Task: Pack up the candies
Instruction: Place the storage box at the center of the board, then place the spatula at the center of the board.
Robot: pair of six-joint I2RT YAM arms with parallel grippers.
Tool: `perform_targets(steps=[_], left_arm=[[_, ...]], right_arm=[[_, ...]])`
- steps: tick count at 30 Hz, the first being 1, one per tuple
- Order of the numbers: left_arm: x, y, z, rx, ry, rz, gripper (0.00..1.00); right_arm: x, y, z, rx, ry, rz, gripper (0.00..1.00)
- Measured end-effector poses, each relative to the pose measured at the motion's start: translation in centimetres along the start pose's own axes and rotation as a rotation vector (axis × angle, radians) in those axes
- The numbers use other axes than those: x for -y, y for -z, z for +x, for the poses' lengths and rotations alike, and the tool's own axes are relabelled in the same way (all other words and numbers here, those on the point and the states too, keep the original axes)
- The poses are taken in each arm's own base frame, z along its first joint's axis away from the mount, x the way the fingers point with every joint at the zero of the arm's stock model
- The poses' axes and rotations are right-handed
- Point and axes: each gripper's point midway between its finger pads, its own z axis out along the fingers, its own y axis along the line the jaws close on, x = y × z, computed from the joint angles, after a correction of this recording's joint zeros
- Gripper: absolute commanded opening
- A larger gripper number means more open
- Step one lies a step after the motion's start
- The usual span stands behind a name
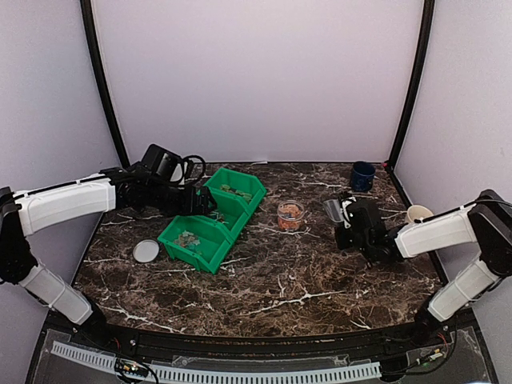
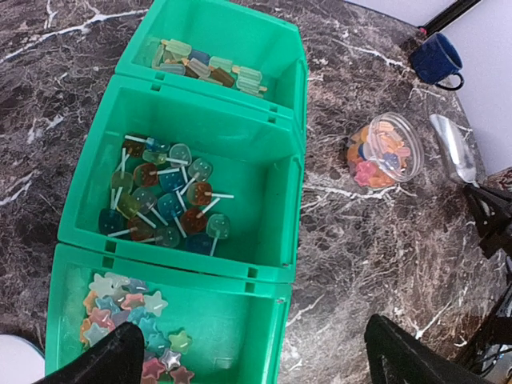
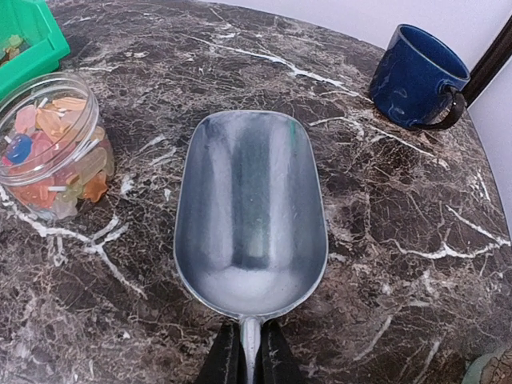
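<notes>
The jar is already full of candies and the scoop is empty, so my right gripper should lower toward the bare tabletop (image 1: 319, 214) (image 3: 156, 208) beside the jar and release the handle.
Mixed-colour candies (image 2: 380, 154) fill a small clear jar (image 3: 50, 144) standing right of the green three-compartment bin (image 2: 272, 120). More candies lie in the bin: stars (image 2: 128, 316), lollipops (image 2: 164, 200) and bars (image 2: 208, 68). My left gripper (image 2: 256, 356) hangs open above the bin's star compartment and its right wall, nothing between its fingers. My right gripper (image 3: 250, 356) is shut on the handle of an empty metal scoop (image 3: 252, 208), which points forward just right of the jar. In the top view, the left gripper (image 1: 204, 204) is over the bin and the scoop (image 1: 333, 210) is beside the jar (image 1: 290, 213).
A blue mug (image 1: 362, 175) stands at the back right, beyond the scoop. A flat round whitish lid (image 1: 146, 252) lies left of the bin. A pale cup (image 1: 418, 214) sits at the table's right edge.
</notes>
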Motion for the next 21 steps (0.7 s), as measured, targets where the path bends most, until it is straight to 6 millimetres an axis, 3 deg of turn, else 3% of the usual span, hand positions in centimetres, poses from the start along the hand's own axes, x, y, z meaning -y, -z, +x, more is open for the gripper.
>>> perform_targets(steps=[7, 14, 21], left_arm=[[3.0, 3.5, 0.8, 0.047, -0.007, 0.082, 0.99], [1.2, 2.2, 4.9, -0.056, 0.057, 0.052, 0.99], [-0.1, 1.2, 7.6, -0.120, 0.112, 0.031, 0.99]], right_arm=[[-0.4, -2.8, 0.2, -0.040, -0.031, -0.018, 0.06], [-1.0, -4.8, 0.4, -0.069, -0.041, -0.034, 0.08], [-1.1, -5.4, 0.4, -0.076, -0.052, -0.044, 0.14]])
